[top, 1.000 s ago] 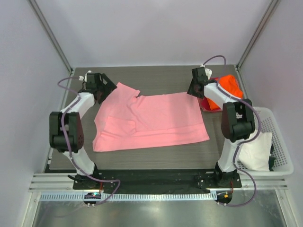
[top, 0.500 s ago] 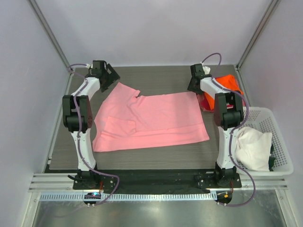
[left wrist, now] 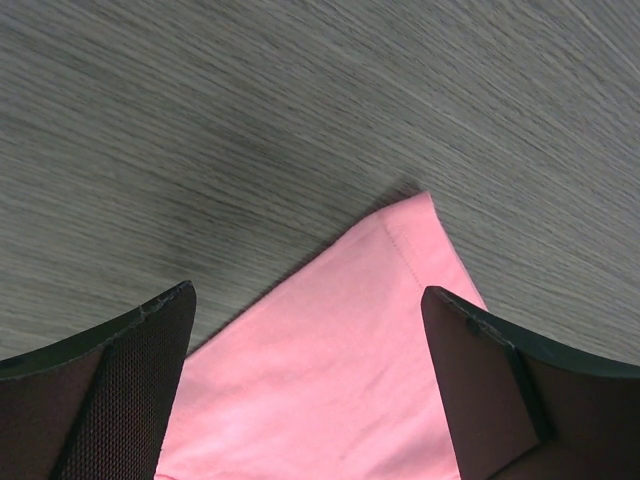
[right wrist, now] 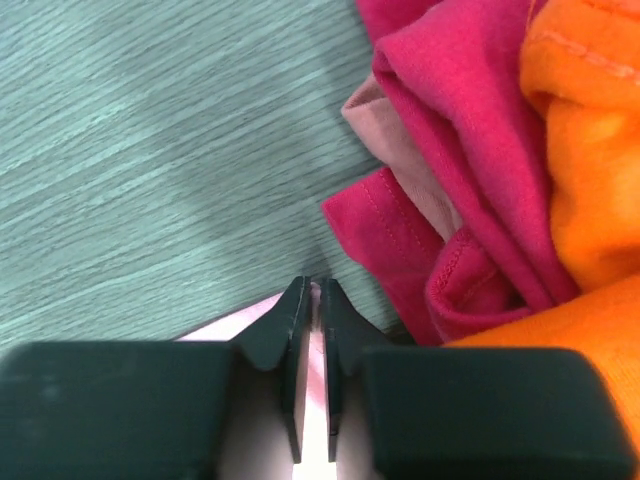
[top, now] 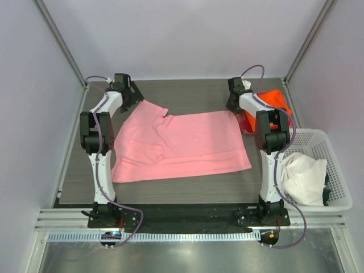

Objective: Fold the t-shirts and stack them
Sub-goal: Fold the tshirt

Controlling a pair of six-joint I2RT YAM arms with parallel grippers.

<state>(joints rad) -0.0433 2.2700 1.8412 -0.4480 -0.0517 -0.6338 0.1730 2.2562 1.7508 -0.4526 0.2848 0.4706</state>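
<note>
The pink shirt's loose far corner (top: 144, 102) (left wrist: 415, 212) is below my left gripper, to its right in the top view. Next, the open fingers go that way and down.
The light pink t-shirt (top: 182, 143) lies spread flat on the table's middle. My left gripper (top: 135, 96) is open over its far left corner; the left wrist view shows that pink corner (left wrist: 380, 330) between the two spread fingers. My right gripper (top: 233, 107) is shut on the pink shirt's far right corner; a thin pink edge (right wrist: 313, 400) sits between the closed fingers. The magenta-red t-shirt (right wrist: 450, 170) and the bright orange t-shirt (top: 272, 102) lie crumpled just right of it. The cream-white t-shirt (top: 304, 177) lies in the basket.
The white lattice basket (top: 333, 156) stands at the right edge of the table. The dark wood-grain table (top: 187, 91) shows bare beyond the pink shirt. Metal frame posts rise at the far corners.
Both arms have reached farther back. The left gripper has moved to just above the pink shirt's far left corner and the right has come down onto its far right corner. The shirt has not moved.
</note>
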